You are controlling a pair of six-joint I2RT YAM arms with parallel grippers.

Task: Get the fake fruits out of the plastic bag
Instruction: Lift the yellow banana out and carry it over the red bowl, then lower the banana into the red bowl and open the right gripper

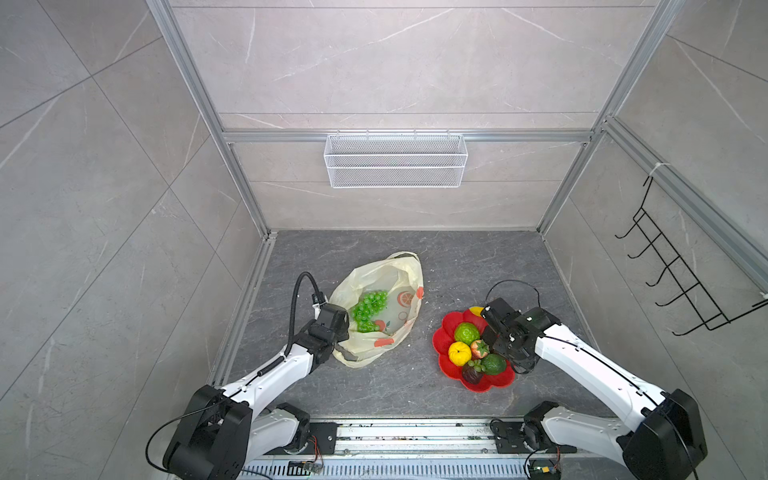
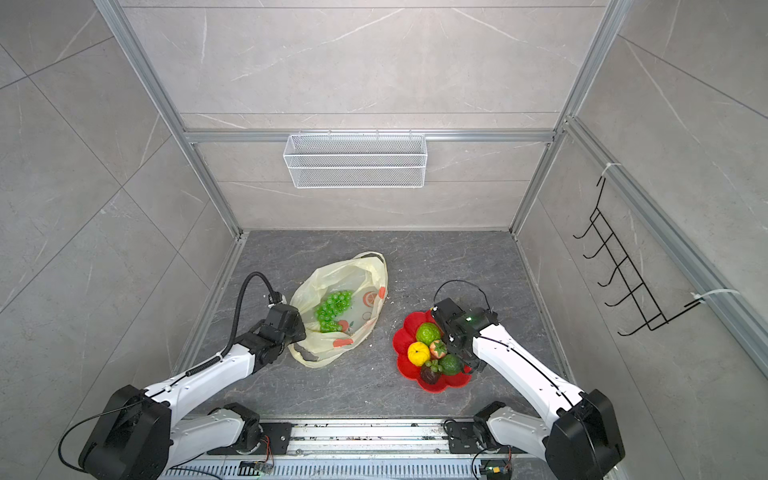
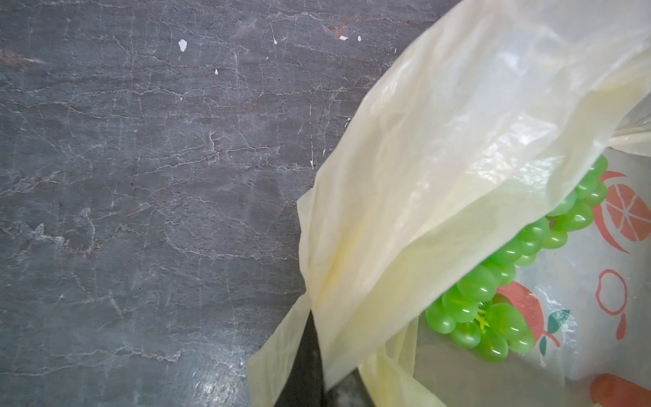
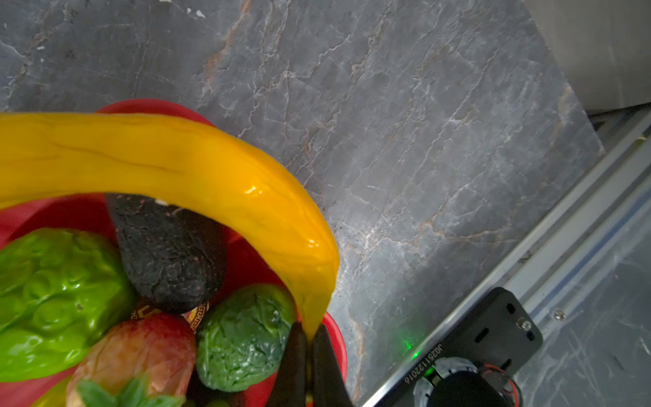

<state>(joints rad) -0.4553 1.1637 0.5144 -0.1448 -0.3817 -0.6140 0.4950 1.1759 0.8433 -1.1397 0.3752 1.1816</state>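
Note:
The banana's yellow bend still hangs past the red plate's edge, so next my right gripper needs to move down toward the fruits to free the banana [image 4: 176, 162] on the red plate's edge.
The pale-yellow plastic bag [image 1: 386, 274] [image 2: 353, 272] lies open on the dark slab, left of centre. A green grape bunch [image 1: 368, 309] [image 2: 332, 309] [image 3: 493, 299] rests inside it. My left gripper [image 1: 334, 332] [image 3: 318, 352] is at the bag's near-left edge, shut on a fold of the film. On the red plate [image 1: 492, 386] [image 4: 42, 211] lie a bumpy green fruit [image 1: 466, 332], a yellow citrus [image 1: 459, 353], a strawberry [image 1: 480, 349], another green fruit [image 4: 243, 338] and dark brown pieces [image 4: 169, 253]. My right gripper [image 1: 492, 328] [image 4: 308, 334] is above the plate, shut on the tip of the yellow banana [image 4: 176, 162].
A white wire basket [image 1: 395, 160] hangs on the back wall. A black hook rack [image 1: 673, 266] is fixed to the right wall. Aluminium frame rails edge the slab, and a metal rail [image 1: 415, 432] runs along the front between the arm bases.

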